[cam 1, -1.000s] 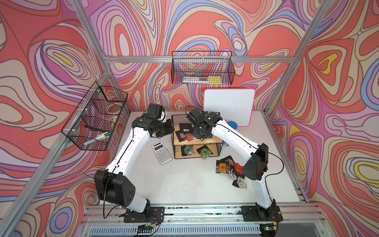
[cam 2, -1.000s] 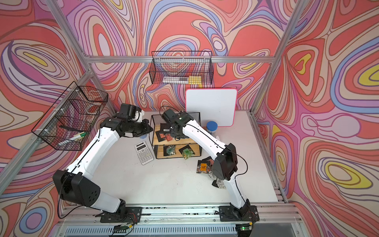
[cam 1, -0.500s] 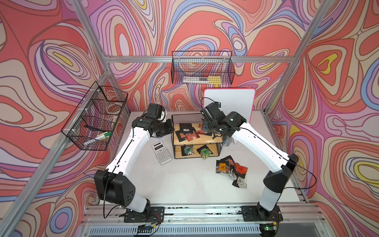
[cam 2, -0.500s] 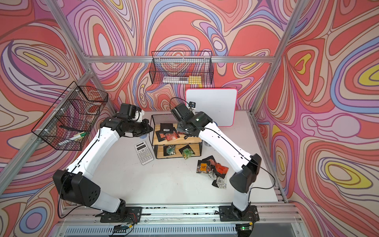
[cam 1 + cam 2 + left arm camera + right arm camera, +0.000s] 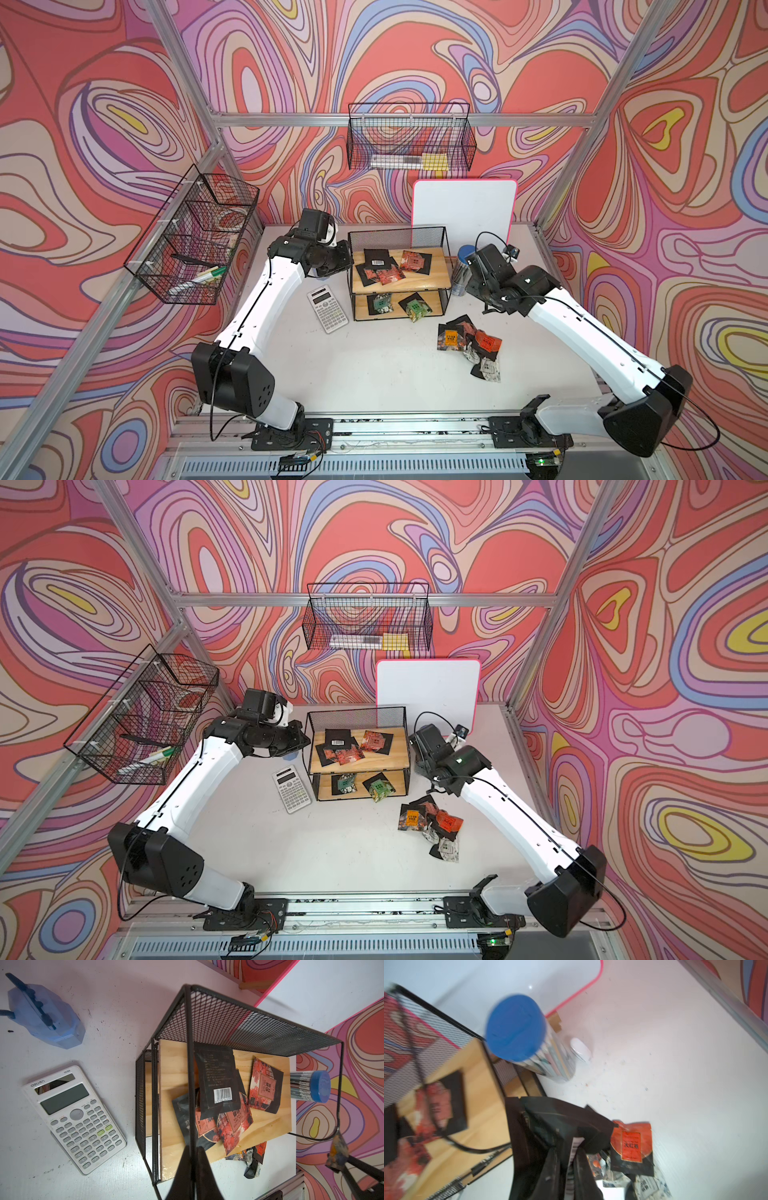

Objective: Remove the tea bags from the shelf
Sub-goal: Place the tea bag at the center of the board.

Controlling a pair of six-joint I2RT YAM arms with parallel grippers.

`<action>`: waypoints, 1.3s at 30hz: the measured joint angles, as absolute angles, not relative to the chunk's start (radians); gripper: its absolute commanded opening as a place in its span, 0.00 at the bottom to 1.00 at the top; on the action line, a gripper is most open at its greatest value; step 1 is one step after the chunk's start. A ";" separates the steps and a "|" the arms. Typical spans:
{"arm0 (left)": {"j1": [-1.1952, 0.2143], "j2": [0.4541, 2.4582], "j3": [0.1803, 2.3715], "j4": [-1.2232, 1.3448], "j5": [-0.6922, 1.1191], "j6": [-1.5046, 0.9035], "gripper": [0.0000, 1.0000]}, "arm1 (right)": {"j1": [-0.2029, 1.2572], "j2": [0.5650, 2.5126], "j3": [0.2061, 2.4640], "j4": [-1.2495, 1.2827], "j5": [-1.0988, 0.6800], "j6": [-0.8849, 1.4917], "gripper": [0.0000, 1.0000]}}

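Note:
My right gripper is still high up on the pile's far side, so next I lower it back over the pile to release the black tea bag.
The shelf (image 5: 434, 279) stands at the table's back middle. Several black and red tea bags (image 5: 390, 266) lie on its top board, and two green ones (image 5: 383, 303) on the lower board. My left gripper (image 5: 194, 1148) is shut on the shelf's top wire bar at its left side (image 5: 348, 262). My right gripper (image 5: 572, 1154) is off the shelf's right end (image 5: 471, 280), shut on a black tea bag (image 5: 560, 1118) with a barcode. Below it, a pile of tea bags (image 5: 469, 345) lies on the table.
A blue-lidded tub of pencils (image 5: 462, 270) stands between the shelf and my right gripper. A calculator (image 5: 327, 309) lies left of the shelf, near a blue plastic object (image 5: 45, 1016). A whiteboard (image 5: 463, 208) leans at the back. Wire baskets (image 5: 195, 237) hang on the walls.
My right arm has swung from over the shelf's top board out past its right end, carrying the black tea bag. The left arm has not moved.

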State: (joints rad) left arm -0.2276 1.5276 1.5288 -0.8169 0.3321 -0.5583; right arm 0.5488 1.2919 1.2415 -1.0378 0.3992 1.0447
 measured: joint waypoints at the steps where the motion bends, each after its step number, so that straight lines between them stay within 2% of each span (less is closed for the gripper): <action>1: -0.228 1.528 1.529 -0.817 0.332 -0.558 0.00 | 0.540 1.279 1.196 -1.024 0.377 1.058 0.06; 9: -0.228 1.528 1.529 -0.817 0.333 -0.558 0.00 | 0.486 1.301 0.885 -0.842 0.170 1.102 0.11; 14: -0.228 1.528 1.529 -0.817 0.333 -0.558 0.00 | 0.476 1.337 0.847 -0.768 0.120 1.097 0.23; 19: -0.228 1.528 1.529 -0.817 0.333 -0.558 0.00 | 0.464 1.373 0.845 -0.724 0.091 1.093 0.29; 29: -0.228 1.528 1.529 -0.816 0.334 -0.558 0.00 | 0.464 1.390 0.860 -0.758 0.093 1.093 0.35; 39: -0.228 1.528 1.529 -0.816 0.334 -0.559 0.00 | 0.464 1.345 1.074 -0.891 0.221 1.032 0.41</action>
